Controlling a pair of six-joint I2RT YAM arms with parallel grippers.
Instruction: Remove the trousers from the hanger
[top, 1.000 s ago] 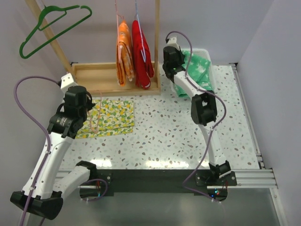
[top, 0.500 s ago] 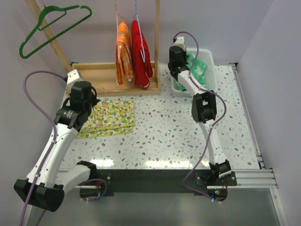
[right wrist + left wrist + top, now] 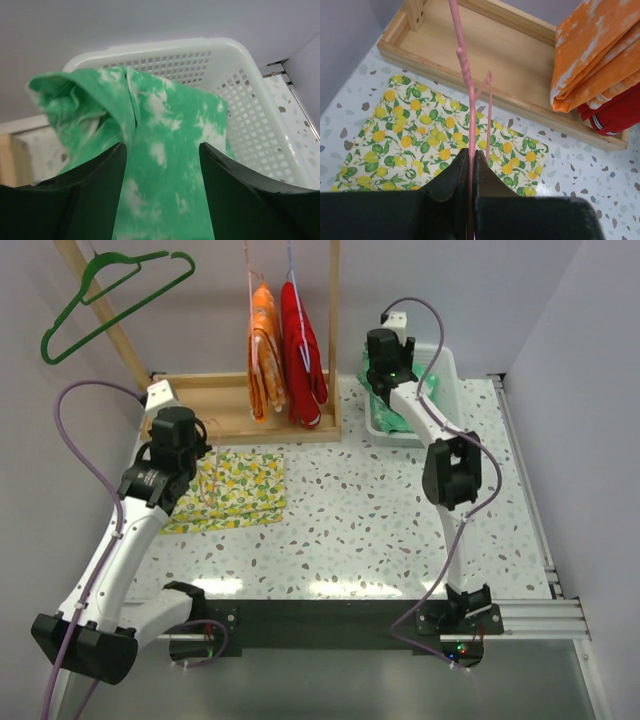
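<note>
My left gripper will next lift the bare pink hanger up and outward and release it there, since the gap [image 3: 210,258] beside the green hanger lies outward and above.
Green-and-white trousers [image 3: 165,150] lie bunched in the white basket [image 3: 240,100]. My right gripper [image 3: 161,146] hangs just over them, open, the cloth showing between its spread fingers. From above, that gripper [image 3: 385,368] is over the basket [image 3: 447,368] at the back right. My left gripper [image 3: 471,156] is shut on a thin pink hanger [image 3: 466,85], bare of cloth, above the lemon-print cloth [image 3: 395,135]. Orange trousers [image 3: 265,350] and red trousers [image 3: 302,350] hang side by side on the wooden rack.
The rack's wooden base tray [image 3: 205,405] stands at the back left, its upright post [image 3: 333,330] next to the red trousers. A green hanger [image 3: 110,295] hangs in front of the other post at the far left. The lemon-print cloth [image 3: 235,490] lies flat under the left gripper.
My right gripper moved right and back over the basket and opened, and the green trousers now rest in it. The left arm shifted slightly, still gripping the pink hanger.
</note>
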